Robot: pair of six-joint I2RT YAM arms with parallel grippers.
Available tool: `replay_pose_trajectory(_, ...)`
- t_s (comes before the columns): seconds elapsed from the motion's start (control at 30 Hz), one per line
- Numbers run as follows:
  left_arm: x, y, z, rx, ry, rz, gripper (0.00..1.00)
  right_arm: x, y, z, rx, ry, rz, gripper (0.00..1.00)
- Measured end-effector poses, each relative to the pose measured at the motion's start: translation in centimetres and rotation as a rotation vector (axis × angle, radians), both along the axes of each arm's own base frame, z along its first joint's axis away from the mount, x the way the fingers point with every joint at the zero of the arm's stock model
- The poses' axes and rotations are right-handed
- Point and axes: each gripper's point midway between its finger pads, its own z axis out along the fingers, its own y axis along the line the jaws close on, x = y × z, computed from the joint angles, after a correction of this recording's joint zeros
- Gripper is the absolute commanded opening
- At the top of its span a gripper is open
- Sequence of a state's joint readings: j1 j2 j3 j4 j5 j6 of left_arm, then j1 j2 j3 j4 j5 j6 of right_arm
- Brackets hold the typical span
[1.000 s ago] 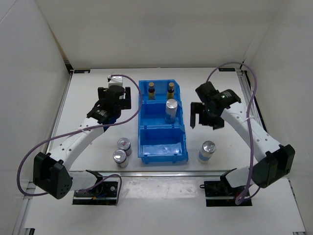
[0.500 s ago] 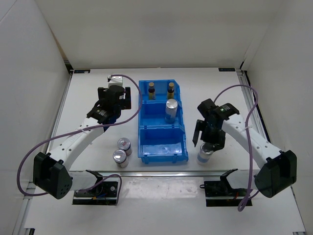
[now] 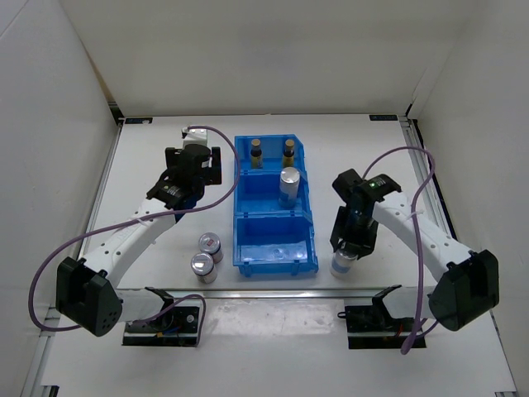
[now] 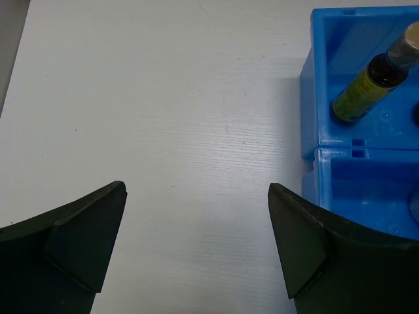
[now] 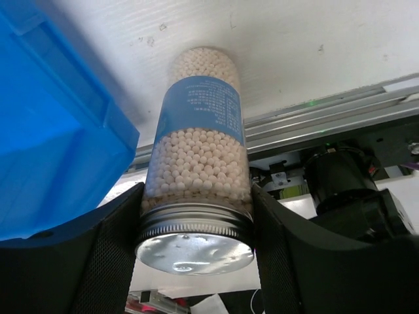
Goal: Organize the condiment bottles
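A matching jar is already in the bin's middle section, so I will raise my right gripper, swing outward over the free space beside that jar (image 3: pixel 259 193), lower and release.
My right gripper (image 3: pixel 350 241) is shut on the lid end of a silver-lidded blue-white jar (image 3: pixel 341 264) that stands on the table just right of the blue bin (image 3: pixel 237 223). In the right wrist view both fingers (image 5: pixel 111 261) press the sides of the jar (image 5: pixel 200 150). The bin's far compartment holds two dark-brown bottles (image 3: pixel 256 151) (image 3: pixel 289 151), and its middle one holds another silver-lidded jar (image 3: pixel 288 184). Two short jars (image 3: pixel 212 245) (image 3: pixel 202 265) stand left of the bin. My left gripper (image 3: pixel 187 192) hangs open over bare table (image 4: pixel 196 229), with one brown bottle (image 4: pixel 366 88) to its right.
The bin's near compartment (image 3: pixel 277 248) holds nothing. A metal rail (image 5: pixel 327 124) runs along the table's near edge, close in front of the held jar. White walls enclose the table on three sides. The arm base mounts (image 3: pixel 372 318) sit at the front.
My right gripper moved from beside the bin's middle toward the near edge, came down over the blue-white jar and shut on it. The left arm stayed still.
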State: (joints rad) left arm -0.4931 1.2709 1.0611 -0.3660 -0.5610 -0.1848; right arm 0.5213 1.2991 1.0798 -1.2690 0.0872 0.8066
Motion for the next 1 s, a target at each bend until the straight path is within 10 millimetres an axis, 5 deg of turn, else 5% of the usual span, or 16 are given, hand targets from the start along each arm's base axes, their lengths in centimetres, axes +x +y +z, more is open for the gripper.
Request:
replay_pose_trajectory(0.13,0.0,0.0,0.0,0.000,0.000,0.000,1.00,1.7,-0.3,2.8,-0.015,-0.102,-0.007,0.01)
replay_pose_trajectory(0.37,0.0,0.0,0.0,0.000,0.000,0.000,1.00,7.1,1.3,12.4,0.099,-0.478,0.046,0.00)
replay_pose_trajectory(0.63,0.0,0.0,0.0,0.000,0.000,0.000,1.00,13.4,7.4,19.3,0.239,-0.712,0.286,0.00)
replay_pose_trajectory(0.8,0.0,0.0,0.1,-0.001,-0.002,0.000,1.00,18.1,14.6,19.6,0.330,-0.730,0.469,0.00)
replay_pose_trajectory(1.0,0.0,0.0,0.1,-0.001,-0.001,0.000,1.00,20.2,21.8,14.1,0.377,-0.591,0.640,0.00)
